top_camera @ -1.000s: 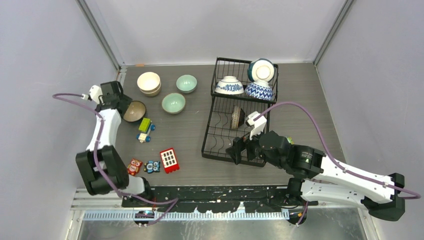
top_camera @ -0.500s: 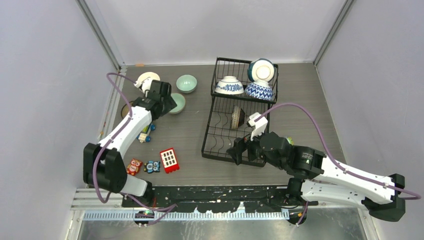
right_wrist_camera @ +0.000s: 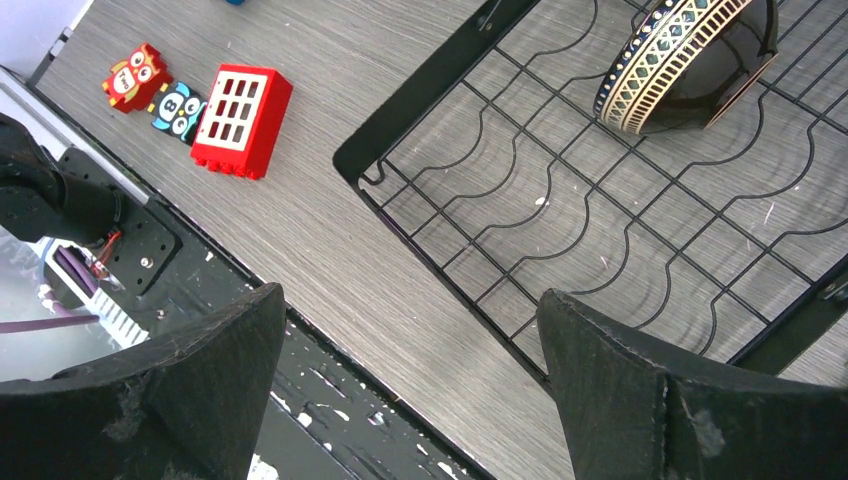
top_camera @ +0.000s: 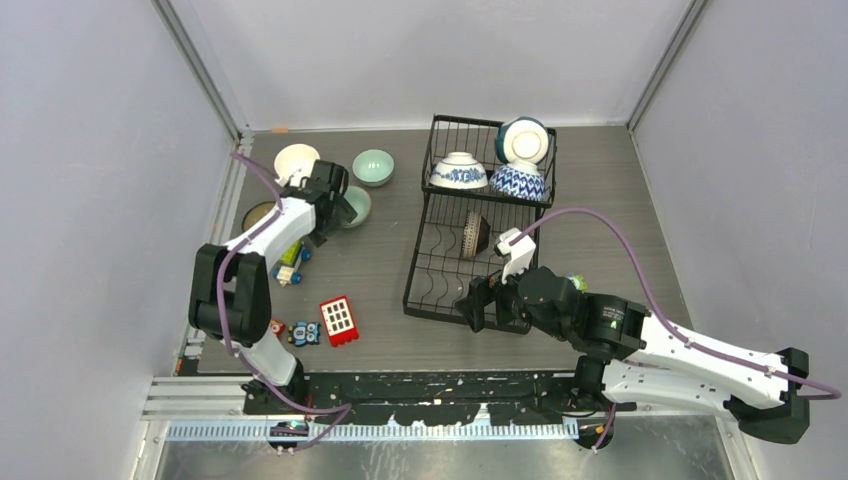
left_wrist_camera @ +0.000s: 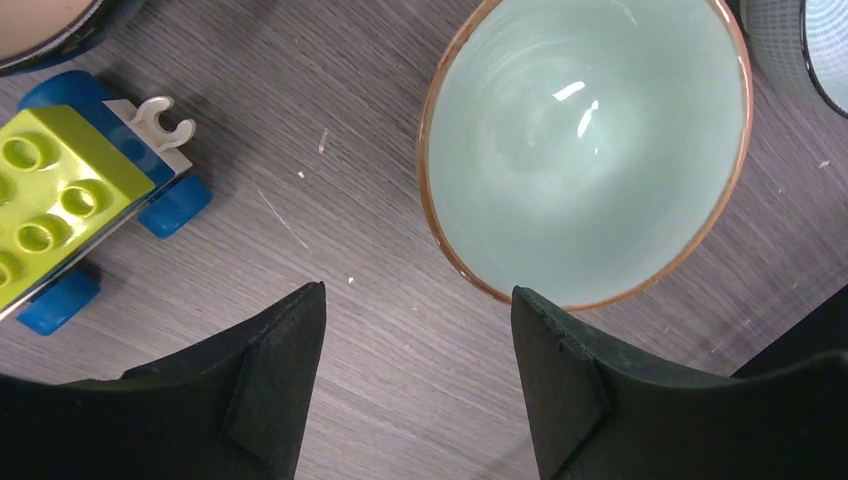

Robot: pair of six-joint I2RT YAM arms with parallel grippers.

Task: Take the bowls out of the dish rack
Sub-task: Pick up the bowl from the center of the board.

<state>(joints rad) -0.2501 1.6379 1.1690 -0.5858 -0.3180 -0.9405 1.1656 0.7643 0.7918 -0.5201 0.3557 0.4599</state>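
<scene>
The nearer green bowl's rim (left_wrist_camera: 455,258) stands beside my open fingers, so my left gripper comes down next toward the right in its wrist view, straddling it to close.
The black wire dish rack (top_camera: 416,262) stands right of centre. Its upper basket holds a white-and-blue bowl (top_camera: 459,171), a blue patterned bowl (top_camera: 517,182) and a teal-rimmed bowl (top_camera: 523,139) on edge. A dark patterned bowl (top_camera: 474,235) leans in the lower tier and also shows in the right wrist view (right_wrist_camera: 690,65). On the table are a cream bowl (top_camera: 296,160), two pale green bowls (top_camera: 373,166) (left_wrist_camera: 585,150) and a brown bowl (top_camera: 258,214). My left gripper (left_wrist_camera: 415,370) is open and empty beside the nearer green bowl. My right gripper (right_wrist_camera: 410,390) is open and empty over the middle of the rack's near edge.
A lime-and-blue toy car (left_wrist_camera: 60,200) lies left of my left gripper. A red block (top_camera: 338,320) and two small owl blocks (top_camera: 268,332) lie near the table's front edge. Grey walls close in both sides and the back.
My left arm has swung right from the brown bowl at the table's left edge to over the nearer pale green bowl. The brown bowl stays on the table. The right arm barely moved.
</scene>
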